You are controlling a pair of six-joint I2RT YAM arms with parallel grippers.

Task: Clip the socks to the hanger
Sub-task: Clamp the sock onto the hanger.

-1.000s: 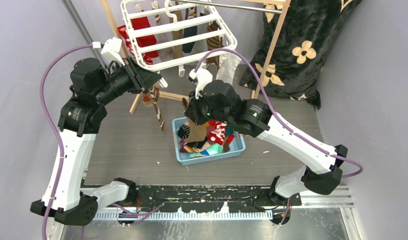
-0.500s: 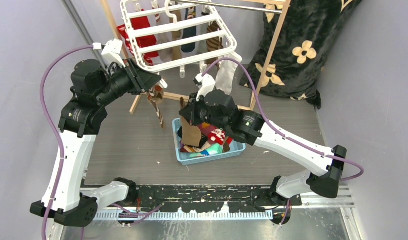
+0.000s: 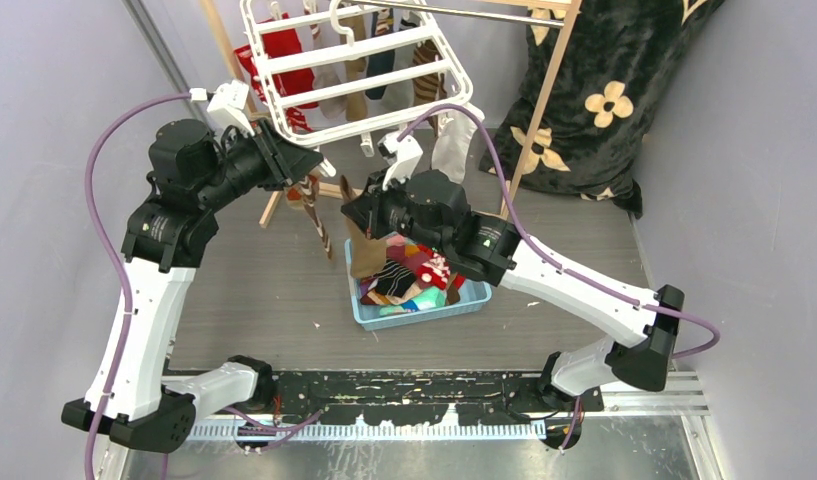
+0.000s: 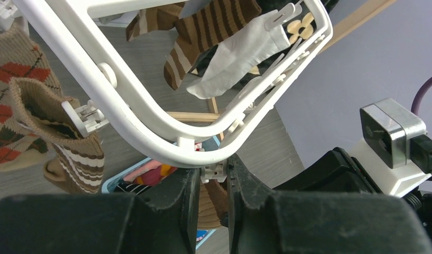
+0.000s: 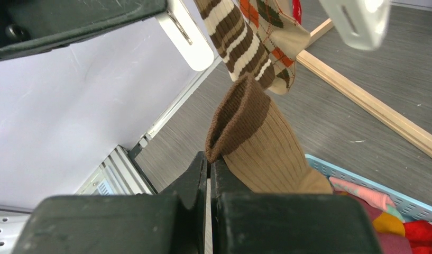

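Observation:
My right gripper should go left in the top view and set the brown cuff in the white peg's tip before releasing, since a gap parts them.
The white slatted hanger hangs at the back, with several socks clipped under it, among them a red one and a white one. My left gripper is shut on a white peg under the hanger's near corner. An argyle sock and a brown striped sock hang beside it. My right gripper is shut on the brown cuff of a tan sock. It holds that sock above the basket's left end, just below and right of the left gripper.
A light blue basket with several mixed socks sits on the grey table in the middle. A wooden pole frame carries the hanger. A black furry cloth with cream flowers hangs at the back right. Walls stand close on both sides.
My right gripper has moved left and up with the tan sock, from over the basket toward the left gripper's peg. The left gripper has stayed on its peg; the hanger shifted slightly.

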